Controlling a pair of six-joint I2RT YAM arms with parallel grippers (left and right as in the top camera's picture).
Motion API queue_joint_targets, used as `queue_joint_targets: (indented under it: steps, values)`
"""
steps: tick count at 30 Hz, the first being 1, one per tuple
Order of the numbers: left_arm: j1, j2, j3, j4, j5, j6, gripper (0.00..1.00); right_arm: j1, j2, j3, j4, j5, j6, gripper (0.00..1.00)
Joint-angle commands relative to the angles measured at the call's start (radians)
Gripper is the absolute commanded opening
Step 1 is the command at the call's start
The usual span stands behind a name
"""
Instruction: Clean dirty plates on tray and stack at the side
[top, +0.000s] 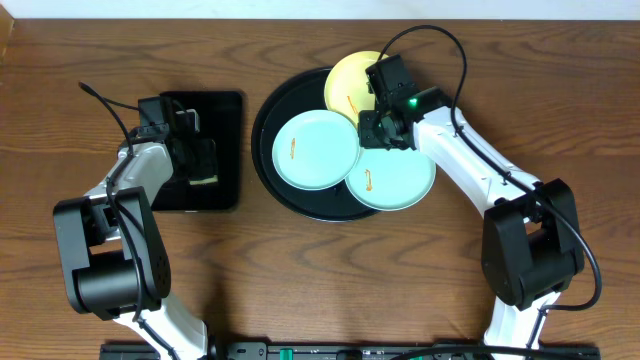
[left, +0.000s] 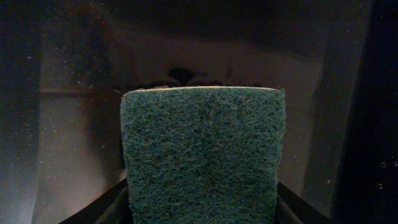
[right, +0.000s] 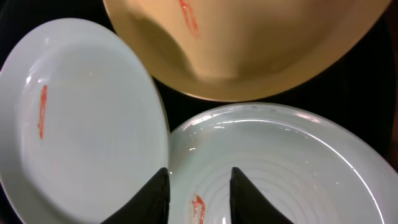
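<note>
The left mint plate's rim gets my right gripper next, which goes left in the overhead view and down onto it, since the finger gap lies beside it.
Three dirty plates lie on the round black tray (top: 262, 150): a yellow one (top: 348, 80) at the back, a mint one (top: 315, 150) in the middle and a second mint one (top: 400, 182) at the right. Each carries an orange smear. My right gripper (top: 383, 128) hovers open where the three meet. In the right wrist view its gripper (right: 199, 180) stands over the right mint plate (right: 292, 168), an orange smear (right: 198, 208) showing between the fingers. My left gripper (top: 203, 168) is shut on a green scouring sponge (left: 202, 155).
A smaller rectangular black tray (top: 225, 110) lies left of the round tray, under my left gripper. Bare wooden table (top: 300, 290) spreads in front of both trays and to the far right. The arm bases stand at the near edge.
</note>
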Motion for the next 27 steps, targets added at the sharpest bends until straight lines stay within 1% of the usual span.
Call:
queue_joint_targets:
  steps: [1, 5, 8, 13, 16, 22, 27]
  values:
    - [0.001, 0.018, 0.002, -0.01, -0.016, -0.001, 0.59, 0.006, 0.033, -0.006, 0.011, -0.027, -0.014, 0.31]
    - [0.001, 0.018, 0.002, -0.013, -0.016, -0.001, 0.59, 0.01, 0.066, -0.006, 0.034, -0.043, -0.013, 0.31]
    - [0.001, 0.018, 0.002, -0.013, -0.016, -0.001, 0.59, 0.01, 0.08, -0.006, 0.051, -0.074, -0.013, 0.25]
    - [0.001, 0.018, 0.002, -0.012, -0.016, -0.001, 0.59, 0.01, 0.08, -0.006, 0.057, -0.083, -0.013, 0.22]
    - [0.001, 0.018, 0.002, -0.012, -0.016, -0.001, 0.59, 0.01, 0.085, -0.006, 0.058, -0.083, 0.004, 0.28]
    - [0.001, 0.018, 0.002, -0.012, -0.016, -0.001, 0.6, 0.01, 0.085, -0.006, 0.058, -0.083, 0.014, 0.28]
    - [0.001, 0.018, 0.002, -0.012, -0.016, -0.001, 0.59, 0.024, 0.093, -0.007, 0.058, -0.082, 0.031, 0.26]
